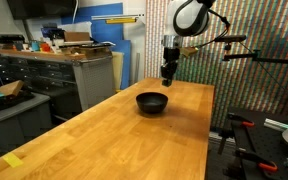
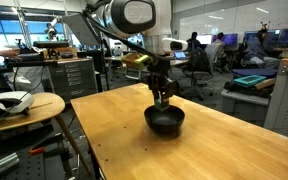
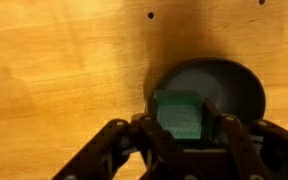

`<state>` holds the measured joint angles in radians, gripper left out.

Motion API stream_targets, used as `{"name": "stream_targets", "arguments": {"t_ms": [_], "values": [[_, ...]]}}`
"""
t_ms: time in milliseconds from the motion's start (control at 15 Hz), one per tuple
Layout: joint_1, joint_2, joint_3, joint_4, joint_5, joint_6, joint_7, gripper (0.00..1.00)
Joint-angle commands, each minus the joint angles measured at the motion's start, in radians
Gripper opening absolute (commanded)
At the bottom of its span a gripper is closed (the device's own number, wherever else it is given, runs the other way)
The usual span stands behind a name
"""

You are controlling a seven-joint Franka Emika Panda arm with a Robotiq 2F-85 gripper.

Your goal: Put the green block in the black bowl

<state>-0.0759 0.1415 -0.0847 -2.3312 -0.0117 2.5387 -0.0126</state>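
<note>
My gripper moves right in the wrist view next, goes down inside and releases the green block (image 3: 180, 114).
The black bowl (image 1: 152, 101) sits on the wooden table in both exterior views (image 2: 165, 120). My gripper (image 1: 168, 76) hangs above the bowl's far side (image 2: 162, 98). In the wrist view the gripper (image 3: 181, 120) is shut on the green block (image 3: 180, 114), a small green cube held between the two fingers. The black bowl (image 3: 224, 85) lies just below and behind the block, partly hidden by the fingers. The block shows between the fingers in the second exterior view.
The wooden table (image 1: 104, 130) stretches wide around the bowl. A yellow tag (image 1: 14, 160) lies near its front corner. A round side table with a white object (image 2: 9, 102) stands beside it. Cabinets and a workbench (image 1: 54, 65) stand behind.
</note>
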Motion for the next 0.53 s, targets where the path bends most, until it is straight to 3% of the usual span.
{"name": "stream_targets", "arguments": {"t_ms": [0,467], "values": [[0.024,0.045,0.024,0.1,-0.007,-0.084,0.016,0.21],[0.035,0.21,0.064,0.27,0.021,-0.148,-0.004,0.21]]}}
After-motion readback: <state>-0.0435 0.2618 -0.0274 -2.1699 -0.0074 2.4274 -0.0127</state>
